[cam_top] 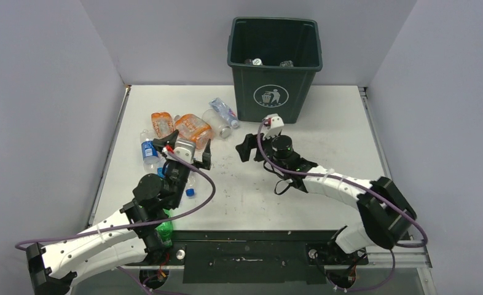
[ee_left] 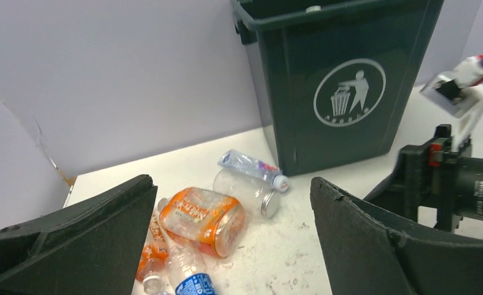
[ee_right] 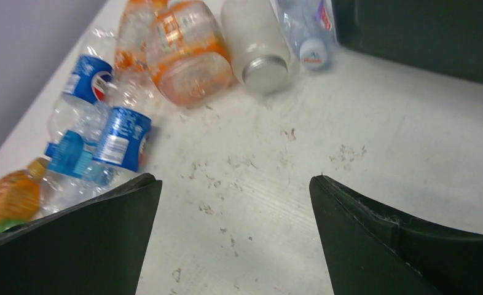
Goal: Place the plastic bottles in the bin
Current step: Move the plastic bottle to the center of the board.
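Observation:
My right gripper reaches outward next, to the left in the top view, and down around the end of the jar-like bottle with the silver lid toward it.
The dark green bin (cam_top: 274, 92) stands at the back of the table, with a few bottles (cam_top: 256, 62) inside it. Crushed plastic bottles lie left of it: two orange ones (cam_top: 193, 129) (cam_top: 162, 123), a clear jar-like one (cam_top: 216, 123), a clear one with a white cap (cam_top: 225, 112) and a blue-labelled one (cam_top: 148, 150). My left gripper (cam_top: 188, 150) hovers open just in front of the orange bottle (ee_left: 202, 218), empty. My right gripper (cam_top: 250, 146) is open over bare table (ee_right: 245, 203), right of the pile and in front of the bin (ee_left: 325, 74).
A green bottle (cam_top: 164, 232) lies by the left arm's base and a clear bottle with a blue cap (cam_top: 190, 192) beside that arm. More blue-labelled bottles (ee_right: 122, 138) and an orange one (ee_right: 11, 196) lie near the left wall. The right arm (ee_left: 454, 184) is close to my left gripper's right finger.

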### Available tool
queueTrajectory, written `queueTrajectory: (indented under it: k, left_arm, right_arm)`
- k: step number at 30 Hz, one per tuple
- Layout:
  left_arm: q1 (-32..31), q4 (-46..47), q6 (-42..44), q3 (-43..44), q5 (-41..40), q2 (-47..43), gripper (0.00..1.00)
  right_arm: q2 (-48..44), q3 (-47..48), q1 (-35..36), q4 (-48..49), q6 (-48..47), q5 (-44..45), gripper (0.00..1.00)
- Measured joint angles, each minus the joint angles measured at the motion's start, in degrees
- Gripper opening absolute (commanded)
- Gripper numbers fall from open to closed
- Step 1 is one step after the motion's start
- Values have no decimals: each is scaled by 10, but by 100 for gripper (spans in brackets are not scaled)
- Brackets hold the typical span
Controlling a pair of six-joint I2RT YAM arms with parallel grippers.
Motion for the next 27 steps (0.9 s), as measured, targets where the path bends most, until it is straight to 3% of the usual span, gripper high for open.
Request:
queueTrajectory:
  k: [6,13,20,27]
  left_arm:
    - [-2,-62,-2,4,-1,28,96]
    - [-16,-26,21,-19,-13,-19,96]
    - [-23,-6,35,-23,-20,-21,96]
    - [-25,-1,45,-25,-20,-18,96]
  right_arm:
    - [148,16,1,38,9,-18,93]
    - [306,138,4,65,15,-30,96]
    - [398,278,2,58,-1,-21,98]
    - [438,351,-5,19,-36,5,98]
